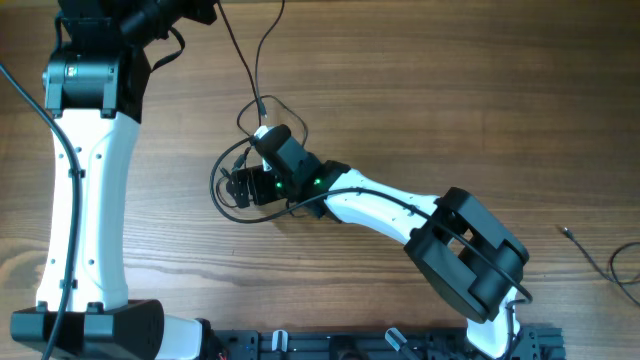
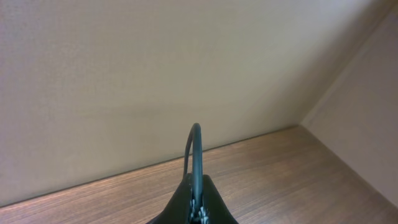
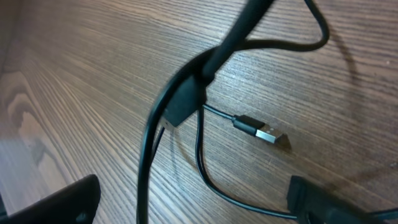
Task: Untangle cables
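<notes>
The left gripper lowers toward the bare part of the table beyond the cable loops next and releases the cable there, since that open part lies below it.
The cables lie as loose black loops [image 1: 222, 198] at the table's middle, with two strands [image 1: 262, 48] running up past the far edge of the overhead view. My right gripper [image 1: 238, 186] hovers low over the loops. In the right wrist view it [image 3: 193, 199] is open, its fingers wide apart, with cable strands [image 3: 200, 149] and a USB plug [image 3: 258, 129] on the wood between and beyond them. My left gripper [image 2: 198, 205] is raised, faces the wall, and is shut on a thin black cable [image 2: 196, 152] that arches up from its tips.
Another thin black cable [image 1: 600, 262] lies at the table's right edge. The left arm's white link [image 1: 85, 200] stands along the left side. A black rail [image 1: 380, 345] runs along the front edge. The right arm [image 1: 400, 210] spans the middle right.
</notes>
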Robot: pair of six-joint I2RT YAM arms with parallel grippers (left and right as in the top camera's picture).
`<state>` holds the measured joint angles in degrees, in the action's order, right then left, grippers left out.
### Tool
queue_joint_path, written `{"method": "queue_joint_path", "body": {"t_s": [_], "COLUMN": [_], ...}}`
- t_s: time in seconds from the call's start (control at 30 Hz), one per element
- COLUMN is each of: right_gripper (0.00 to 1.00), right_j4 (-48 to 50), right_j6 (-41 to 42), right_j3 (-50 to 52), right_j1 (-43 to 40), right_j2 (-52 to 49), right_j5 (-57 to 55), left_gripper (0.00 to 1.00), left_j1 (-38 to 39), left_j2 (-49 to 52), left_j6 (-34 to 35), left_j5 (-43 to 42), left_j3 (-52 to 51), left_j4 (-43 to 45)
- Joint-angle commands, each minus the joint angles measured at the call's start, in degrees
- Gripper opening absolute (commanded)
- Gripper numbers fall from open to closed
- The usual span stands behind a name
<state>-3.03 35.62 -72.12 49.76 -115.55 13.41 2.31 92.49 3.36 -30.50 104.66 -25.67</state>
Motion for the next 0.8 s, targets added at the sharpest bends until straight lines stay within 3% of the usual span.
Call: {"method": "queue_joint_path", "body": {"t_s": [0.0, 0.03, 0.23, 0.4, 0.6, 0.77], "right_gripper": [0.18, 0.05, 0.05, 0.04, 0.04, 0.05], "right_j4": [-0.79, -1.79, -18.58, -33.81, -37.16, -37.07], "right_j6": [4.17, 5.20, 12.39, 12.35, 7.87, 0.11], "right_j3": [0.17, 0.17, -0.42, -0.85, -0.83, -0.85], "right_j1": [0.28, 0.26, -2.34, -12.79, -25.11, -28.85], "right_j2": [-1.27, -1.25, -0.72, 2.19, 3.19, 3.30], "right_j5": [-1.99, -2.14, -15.21, -26.29, -28.41, -26.86], "left_gripper": [0.04, 0.04, 0.04, 0.04, 0.04, 0.04], "left_j1": [0.09, 0.09, -1.68, -3.10, -3.23, -3.17], "left_j2": [0.33, 0.33, 0.33, 0.33, 0.33, 0.37], "left_j6": [0.57, 0.55, 0.57, 0.55, 0.55, 0.55], "left_j5": [-0.92, -0.92, -0.92, -0.92, -0.92, -0.92], "left_j3": [1.11, 1.11, 1.11, 1.11, 1.11, 1.11], "left_j4": [0.20, 0.31, 0.37, -1.09, -1.16, -2.12]}}
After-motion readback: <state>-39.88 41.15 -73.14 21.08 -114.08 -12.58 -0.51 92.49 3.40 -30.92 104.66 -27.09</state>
